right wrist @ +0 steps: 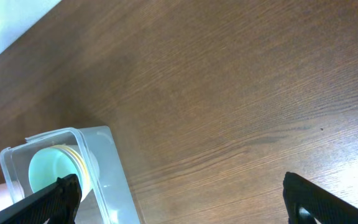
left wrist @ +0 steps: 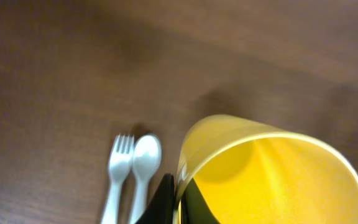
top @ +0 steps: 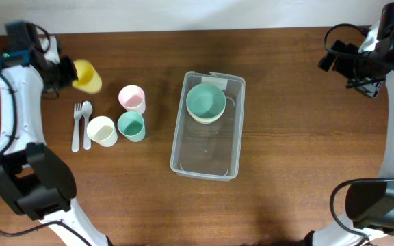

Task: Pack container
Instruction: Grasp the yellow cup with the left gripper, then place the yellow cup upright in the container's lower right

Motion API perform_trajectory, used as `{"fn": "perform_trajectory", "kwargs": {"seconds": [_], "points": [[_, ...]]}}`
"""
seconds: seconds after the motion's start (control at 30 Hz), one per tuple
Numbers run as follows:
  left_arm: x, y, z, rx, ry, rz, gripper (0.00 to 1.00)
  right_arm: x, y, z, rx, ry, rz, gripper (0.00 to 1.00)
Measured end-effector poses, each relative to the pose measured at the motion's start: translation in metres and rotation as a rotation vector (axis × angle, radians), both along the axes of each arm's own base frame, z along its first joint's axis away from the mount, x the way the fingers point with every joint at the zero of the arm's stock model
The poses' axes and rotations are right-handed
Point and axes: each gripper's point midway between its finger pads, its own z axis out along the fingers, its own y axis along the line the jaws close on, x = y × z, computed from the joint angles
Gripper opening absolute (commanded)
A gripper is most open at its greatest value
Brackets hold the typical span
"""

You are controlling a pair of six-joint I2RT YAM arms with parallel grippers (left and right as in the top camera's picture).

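Next, my left gripper will lift past the pink cup, then bring the yellow cup down onto the container's bare bottom on the near side of the stacked bowls.
The clear rectangular container (top: 206, 164) stands at the table's middle with stacked bowls, a green one (top: 205, 101) on top, in its far end; it also shows in the right wrist view (right wrist: 98, 155). My left gripper (top: 66, 72) at the far left is shut on the rim of a yellow cup (top: 87, 75), held tilted above the table; in the left wrist view the cup (left wrist: 272, 180) fills the lower right of the frame with one finger inside and one outside (left wrist: 176, 202). My right gripper (top: 353, 68) is open and empty at the far right (right wrist: 182, 199).
A pink cup (top: 132, 98), a cream cup (top: 102, 130) and a green cup (top: 131, 126) stand left of the container. A white fork (top: 76, 126) and spoon (top: 87, 123) lie beside them, also in the left wrist view (left wrist: 132, 168).
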Motion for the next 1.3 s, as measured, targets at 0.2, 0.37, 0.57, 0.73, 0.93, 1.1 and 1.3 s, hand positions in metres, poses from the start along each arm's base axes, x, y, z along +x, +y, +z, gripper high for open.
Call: {"fn": "perform_trajectory", "kwargs": {"seconds": [0.2,0.37,0.57,0.73,0.93,1.1,1.3], "points": [[-0.003,-0.063,0.089,-0.102,-0.134,-0.147,0.01,0.000,0.000,0.000,0.000,0.000,0.000,0.99],[-0.038,-0.183,0.094,-0.149,-0.047,-0.415,0.01,0.000,0.000,0.000,0.000,0.000,0.000,0.99],[-0.079,-0.281,0.072,-0.057,0.047,-0.665,0.01,0.000,0.000,0.000,0.000,0.000,0.000,0.99],[-0.119,-0.330,0.037,0.034,0.146,-0.809,0.01,0.000,0.000,0.000,0.000,0.000,0.000,0.99],[-0.135,-0.368,-0.011,0.080,0.192,-0.906,0.01,0.000,0.000,0.000,0.000,0.000,0.000,0.99],[-0.138,-0.380,-0.057,0.102,0.260,-0.933,0.01,0.000,0.000,0.000,0.000,0.000,0.000,0.99],[-0.126,-0.387,-0.082,0.107,0.265,-0.931,0.02,0.000,0.000,0.000,0.000,0.000,0.000,0.99]]}}
